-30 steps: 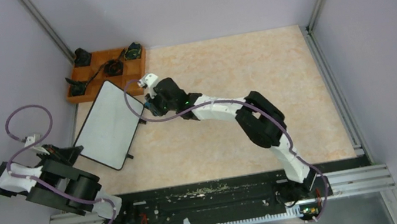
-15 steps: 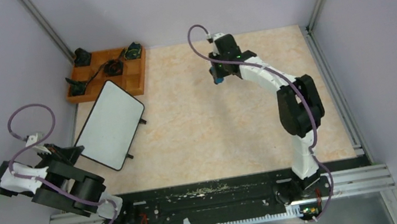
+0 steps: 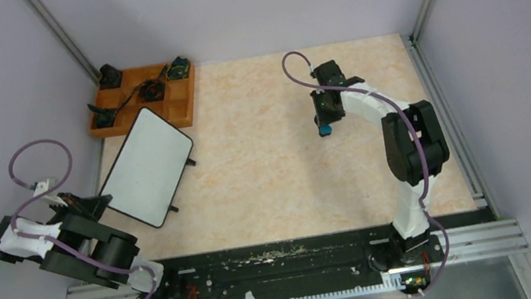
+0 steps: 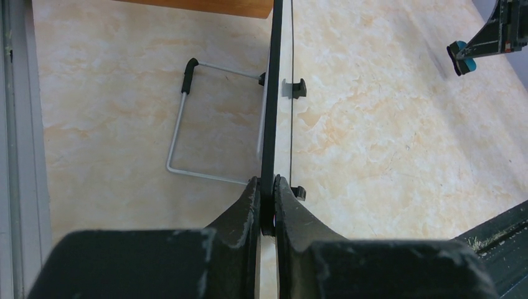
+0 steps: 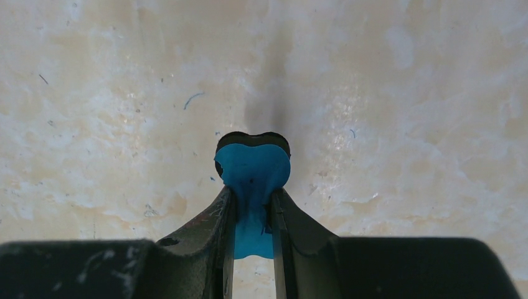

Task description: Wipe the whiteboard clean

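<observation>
Next, my right gripper moves down and slightly back onto the tabletop below to release the small blue eraser (image 5: 252, 171), since the whiteboard's white side already shows blank.
The whiteboard (image 3: 146, 166) stands tilted at the left of the table, its white face blank. In the left wrist view it shows edge-on as a thin black line (image 4: 274, 93), with its wire stand (image 4: 180, 124) behind it. My left gripper (image 3: 99, 202) is shut on the board's near edge (image 4: 268, 205). My right gripper (image 3: 323, 126) is shut on a small blue eraser (image 5: 252, 171), squeezed between the fingers, pointing down just above the table right of centre, far from the board. The eraser also shows in the left wrist view (image 4: 462, 59).
An orange compartmented wooden tray (image 3: 183, 98) with several small black items sits at the back left, just behind the whiteboard. Grey walls and metal rails close in the table. The black rail (image 3: 279, 262) runs along the near edge.
My right arm has swung away from the whiteboard's right edge, across to the back centre, then down to the right of centre with the blue eraser. The left arm and board have not moved.
</observation>
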